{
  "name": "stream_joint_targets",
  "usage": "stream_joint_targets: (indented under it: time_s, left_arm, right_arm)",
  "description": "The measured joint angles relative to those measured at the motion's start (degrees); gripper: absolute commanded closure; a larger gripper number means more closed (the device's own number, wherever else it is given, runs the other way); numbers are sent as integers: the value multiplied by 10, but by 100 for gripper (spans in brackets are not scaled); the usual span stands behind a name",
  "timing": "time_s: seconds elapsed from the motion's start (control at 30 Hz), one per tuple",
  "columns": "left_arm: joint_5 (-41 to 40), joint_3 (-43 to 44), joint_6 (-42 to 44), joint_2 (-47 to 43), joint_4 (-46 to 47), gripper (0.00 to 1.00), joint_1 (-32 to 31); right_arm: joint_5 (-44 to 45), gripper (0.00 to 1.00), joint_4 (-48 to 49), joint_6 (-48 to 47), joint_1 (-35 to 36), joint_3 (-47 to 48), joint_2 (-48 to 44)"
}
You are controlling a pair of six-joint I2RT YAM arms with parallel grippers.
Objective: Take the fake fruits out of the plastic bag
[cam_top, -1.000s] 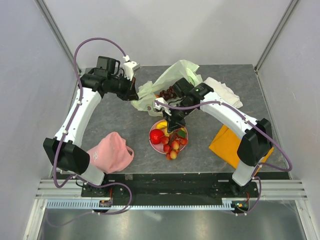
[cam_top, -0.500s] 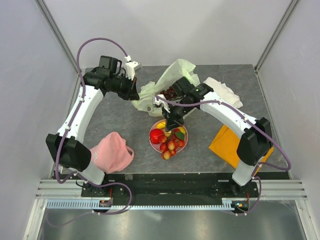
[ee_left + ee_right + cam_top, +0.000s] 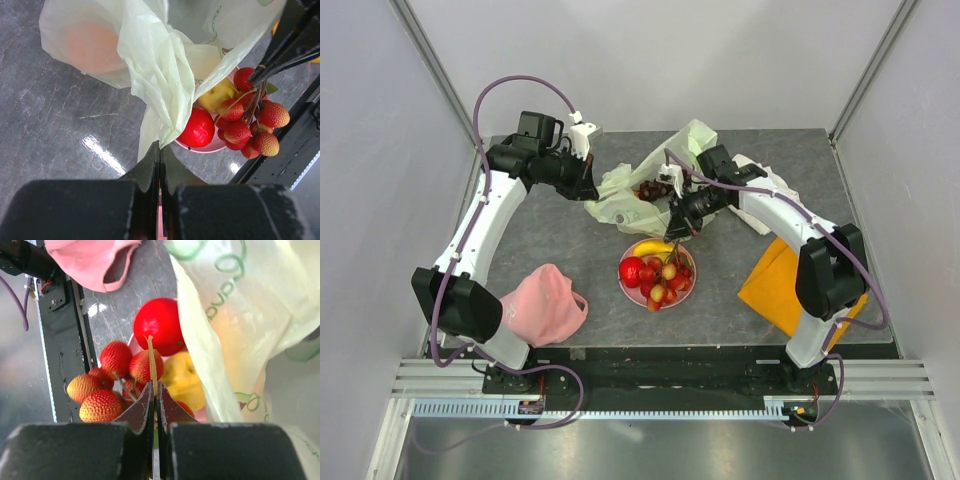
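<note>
The pink plate lies below the robot's right gripper, so the gripper will next move down, rest the berry cluster [image 3: 100, 385] on the plate and let go of the thin stem.
The pale yellow-green plastic bag [image 3: 620, 190] lies at the back centre. My left gripper [image 3: 588, 190] is shut on a fold of its edge [image 3: 159, 145]. An orange [image 3: 90, 47] shows through the film, and dark grapes [image 3: 653, 188] sit in the bag's mouth. My right gripper [image 3: 682, 222] is shut on the thin stem of the red-yellow berry cluster [image 3: 100, 385], which hangs over the pink plate [image 3: 630, 290]. The red apple [image 3: 633, 271] and yellow banana [image 3: 653, 247] lie on the plate. The plum is out of view.
A pink cap [image 3: 542, 305] lies at the front left. An orange cloth [image 3: 775, 290] lies at the right front, and a white cloth [image 3: 770, 185] lies behind the right arm. The frame walls stand close at both sides.
My right gripper has moved back and right from over the plate toward the bag, still holding the berry stem. The banana now shows on the plate. The left arm barely moved.
</note>
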Motion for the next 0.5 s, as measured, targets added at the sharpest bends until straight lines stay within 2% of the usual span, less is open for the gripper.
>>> stream_joint_targets:
  time_s: [0.37, 0.5]
  left_arm:
    - [0, -1, 0, 0, 0, 98, 0]
    - [0, -1, 0, 0, 0, 99, 0]
  right_arm:
    - [0, 99, 87, 57, -5, -96, 11]
    - [1, 93, 120, 79, -6, -109, 13]
